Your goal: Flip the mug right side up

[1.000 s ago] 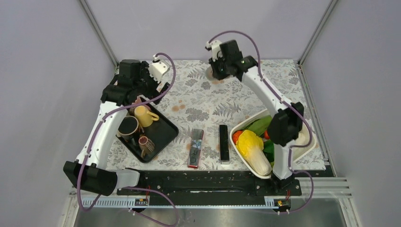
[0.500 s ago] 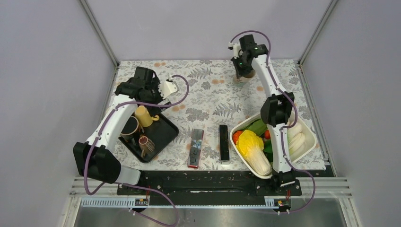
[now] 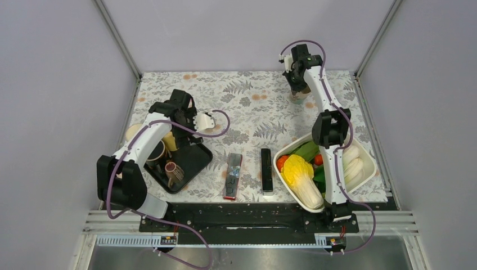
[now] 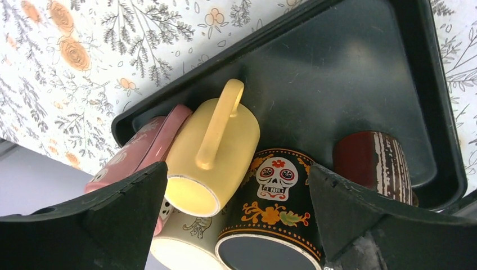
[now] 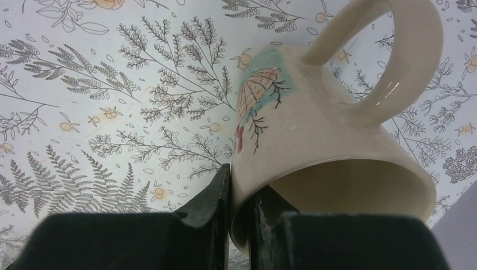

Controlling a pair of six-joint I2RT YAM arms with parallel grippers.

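The mug stands upside down with its handle within reach, so next I should move my left gripper down and close on the yellow mug's handle [image 4: 219, 125].
The cream mug [image 5: 332, 129] with a small painted motif hangs above the flowered tablecloth at the far right, a small part of the mug [image 3: 301, 93] showing under the wrist from above. My right gripper [image 5: 242, 177] is shut on its rim, one finger inside and one outside. The mouth faces my wrist and the handle points away. My left gripper [image 4: 236, 185] stands wide open over the black tray [image 4: 349, 67], with nothing between its fingers. From above, the left gripper [image 3: 171, 134] is over the tray's far end.
The tray [image 3: 196, 158] holds a yellow mug [image 4: 216, 146], a black skull mug [image 4: 275, 208], a pink mug [image 4: 149, 143], a pale mug [image 4: 180, 247] and a brown cup [image 4: 374, 163]. A dark packet [image 3: 233, 176], a black bar [image 3: 266, 170] and a vegetable basket [image 3: 368, 171] lie near the front.
My right arm has swung right along the far edge with the mug in its grip. My left arm has come nearer and lower, over the tray's mugs.
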